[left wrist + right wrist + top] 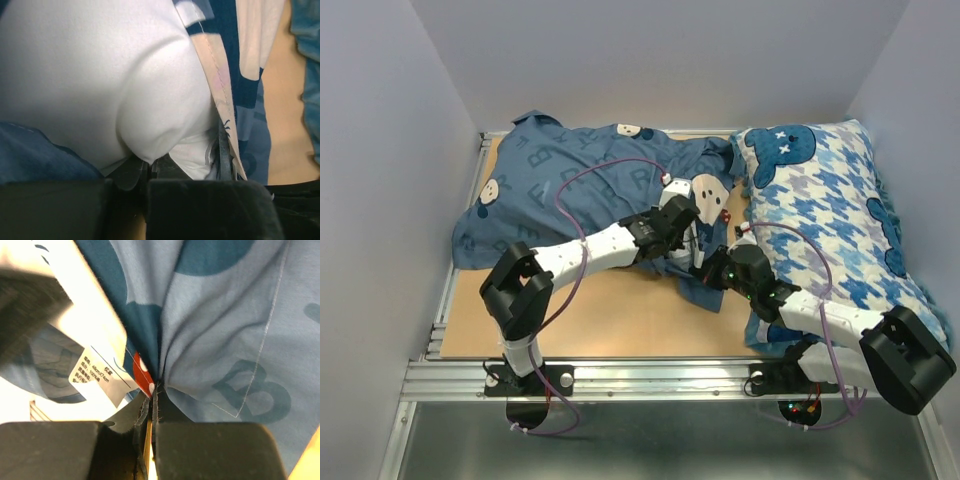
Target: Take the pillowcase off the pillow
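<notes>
The near cartoon face (709,196) is outward of my right gripper, and my left gripper holds the pillow. My right gripper should move outward toward that face and let go of the pillowcase's blue edge.
The slate-blue pillowcase (570,180) with letters and cartoon faces lies across the back left of the board, still around the pillow. The white pillow (90,75) fills the left wrist view; in the top view only a little of it shows at the case's open end. My left gripper (688,222) is at the case's open right end, shut on a pinch of the white pillow (150,159). My right gripper (712,268) is just in front of it, shut on the pillowcase's blue edge (200,340), with a white care label (97,372) beside its jaws.
A blue-and-white houndstooth pillow (830,220) lies along the right side, partly under my right arm. The wooden board (610,310) is bounded by an aluminium frame (620,375) in front and white walls at the sides.
</notes>
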Tool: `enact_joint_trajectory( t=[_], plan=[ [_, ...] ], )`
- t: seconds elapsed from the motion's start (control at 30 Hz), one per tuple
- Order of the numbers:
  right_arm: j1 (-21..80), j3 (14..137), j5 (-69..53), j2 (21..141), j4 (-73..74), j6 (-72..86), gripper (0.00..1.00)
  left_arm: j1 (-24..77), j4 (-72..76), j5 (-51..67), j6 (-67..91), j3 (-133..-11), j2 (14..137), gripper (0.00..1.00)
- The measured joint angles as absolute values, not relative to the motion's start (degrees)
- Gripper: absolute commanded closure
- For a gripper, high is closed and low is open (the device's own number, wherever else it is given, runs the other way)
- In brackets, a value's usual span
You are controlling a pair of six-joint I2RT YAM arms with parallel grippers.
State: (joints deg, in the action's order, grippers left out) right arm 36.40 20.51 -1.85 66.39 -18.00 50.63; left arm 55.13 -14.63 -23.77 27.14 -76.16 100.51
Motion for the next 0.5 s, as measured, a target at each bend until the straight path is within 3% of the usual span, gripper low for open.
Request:
enact_joint_trajectory(
  t=[0.3,0.5],
  plan=[
    [36.4,20.6,2.0,67.3,-19.8,52.1,0.99,45.1,-19.0,-12.3,24.9,-81.2,95.5,1.00],
    [36.4,25.7,3.7,75.9,-19.5,52.1,0.99,43.2,-23.0,-7.2,23.3,-81.6,91.2,1.00]
  ],
)
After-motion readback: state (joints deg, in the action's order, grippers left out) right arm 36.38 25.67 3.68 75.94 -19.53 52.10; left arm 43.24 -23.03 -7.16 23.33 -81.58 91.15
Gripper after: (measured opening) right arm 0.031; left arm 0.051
